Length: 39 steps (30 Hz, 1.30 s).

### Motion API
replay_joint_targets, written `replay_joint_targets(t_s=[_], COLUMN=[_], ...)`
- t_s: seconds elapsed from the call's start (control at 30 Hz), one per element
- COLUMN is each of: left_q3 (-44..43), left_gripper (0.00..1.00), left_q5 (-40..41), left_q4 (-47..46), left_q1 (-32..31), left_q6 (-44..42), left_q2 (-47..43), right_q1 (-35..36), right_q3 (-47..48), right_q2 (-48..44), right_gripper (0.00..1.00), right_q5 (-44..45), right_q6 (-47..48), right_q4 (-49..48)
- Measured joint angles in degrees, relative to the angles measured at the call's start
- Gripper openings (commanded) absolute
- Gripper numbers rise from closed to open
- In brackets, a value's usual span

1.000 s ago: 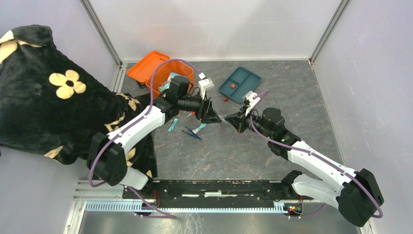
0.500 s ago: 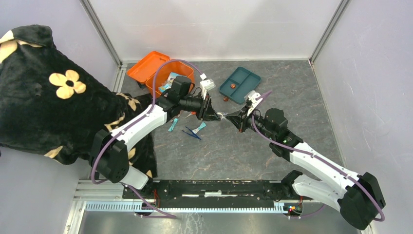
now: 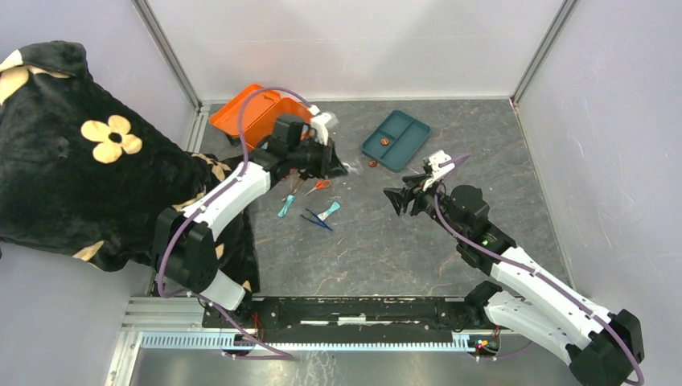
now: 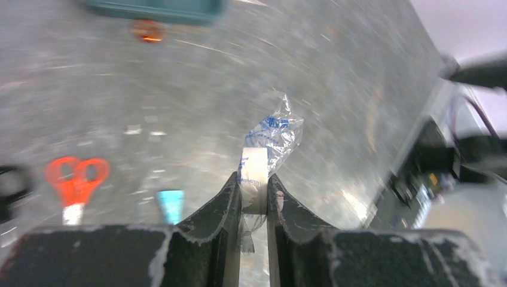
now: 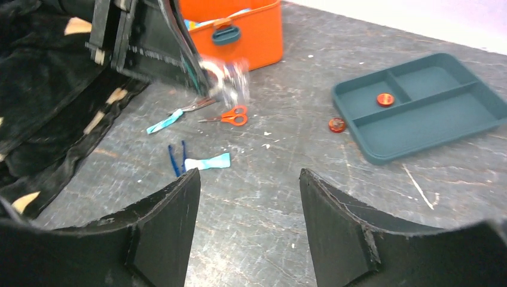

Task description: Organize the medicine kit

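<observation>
The lid of the medicine kit stands open, so my left gripper will next go to the left in the top view and outward over the medicine kit to release the roll.
The medicine kit (image 3: 241,112), an orange box with its lid thrown open, stands at the back left, its body mostly hidden under my left arm. In the right wrist view the medicine kit (image 5: 239,33) shows its teal latch. My left gripper (image 3: 342,169) hovers just right of the box, shut on a white roll in a clear wrapper (image 4: 263,149). The jaws of that left gripper (image 4: 254,182) pinch the roll's lower end. My right gripper (image 3: 394,197) hangs open and empty over mid-table, its fingertips (image 5: 179,185) wide apart. It faces the wrapped roll (image 5: 230,78).
A teal compartment tray (image 3: 398,141) lies at the back with one orange cap (image 5: 385,99) inside and another cap (image 5: 336,124) beside it. Orange scissors (image 3: 319,185), blue tweezers (image 3: 316,219) and teal packets (image 3: 328,212) lie below the left gripper. Black floral cloth (image 3: 80,161) covers the left.
The two grippers met at mid-table. The left one closed on the wrapped roll, the right one opened and drew back right. The left carried the roll up-left toward the orange box.
</observation>
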State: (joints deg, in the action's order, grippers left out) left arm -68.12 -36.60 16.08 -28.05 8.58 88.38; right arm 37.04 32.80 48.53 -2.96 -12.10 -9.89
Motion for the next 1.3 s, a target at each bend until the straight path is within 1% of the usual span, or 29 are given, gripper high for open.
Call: replay_joint_targets(t_s=[0.13,0.17,0.27,0.33,0.4,0.5,0.6,0.7,0.73,0.77,0.93,1.03,1.1,1.3], left_q3=[-1.60,-2.32,-4.94,-8.09,-13.99,-20.17,-21.51,-21.51,-21.51,-21.51,-21.86,-21.66,-20.52,-12.07], left_gripper=[0.19,0.20,0.20,0.20,0.20,0.21,0.24,0.33,0.37,0.43,0.61,0.66,0.69,0.76], left_q5=[10.38,14.91,24.06,27.96,30.62,32.52,33.68,34.60,34.75,34.93,35.10,35.26,35.26,35.41], left_q4=[-0.55,-0.68,-0.94,-0.72,-0.48,-0.76,-0.07,1.88,2.32,3.15,5.27,6.21,6.62,6.12], left_q1=[7.96,10.73,15.87,17.51,18.10,18.08,18.25,18.71,18.95,19.21,19.74,19.74,19.74,19.74], left_q6=[4.17,5.77,7.85,8.26,8.39,8.37,8.37,8.37,8.37,8.37,8.39,8.41,8.44,8.41], left_q2=[-0.28,-0.46,-0.35,0.76,4.09,9.73,13.57,16.41,17.07,17.64,17.64,16.33,13.90,0.68], right_q1=[-0.04,-0.04,-0.04,-0.04,-0.04,-0.04,-0.04,-0.04,-0.04,-0.04,-0.04,-0.04,-0.04,-0.04], right_q3=[-0.07,-0.07,-0.24,-0.48,-0.68,-0.70,-0.70,-0.70,-0.70,-0.68,-0.68,-0.68,-0.68,-0.66], right_q2=[-1.81,-1.77,-1.75,-1.75,-1.70,-1.46,-1.16,-0.94,-0.87,-0.74,0.50,0.81,0.81,1.31], right_gripper=[0.69,0.69,0.69,0.69,0.69,0.70,0.69,0.70,0.70,0.70,0.71,0.72,0.72,0.77], right_q5=[3.52,3.91,4.11,4.09,4.09,4.07,4.22,4.90,5.16,5.51,6.62,8.09,9.94,19.12], right_q6=[0.00,0.00,-0.02,-0.04,-0.02,-0.02,-0.02,-0.02,-0.02,0.00,-0.26,-1.14,-2.12,-6.54], right_q4=[1.97,2.69,4.55,5.33,6.32,7.74,8.85,9.81,9.97,10.21,11.93,12.79,13.46,16.81])
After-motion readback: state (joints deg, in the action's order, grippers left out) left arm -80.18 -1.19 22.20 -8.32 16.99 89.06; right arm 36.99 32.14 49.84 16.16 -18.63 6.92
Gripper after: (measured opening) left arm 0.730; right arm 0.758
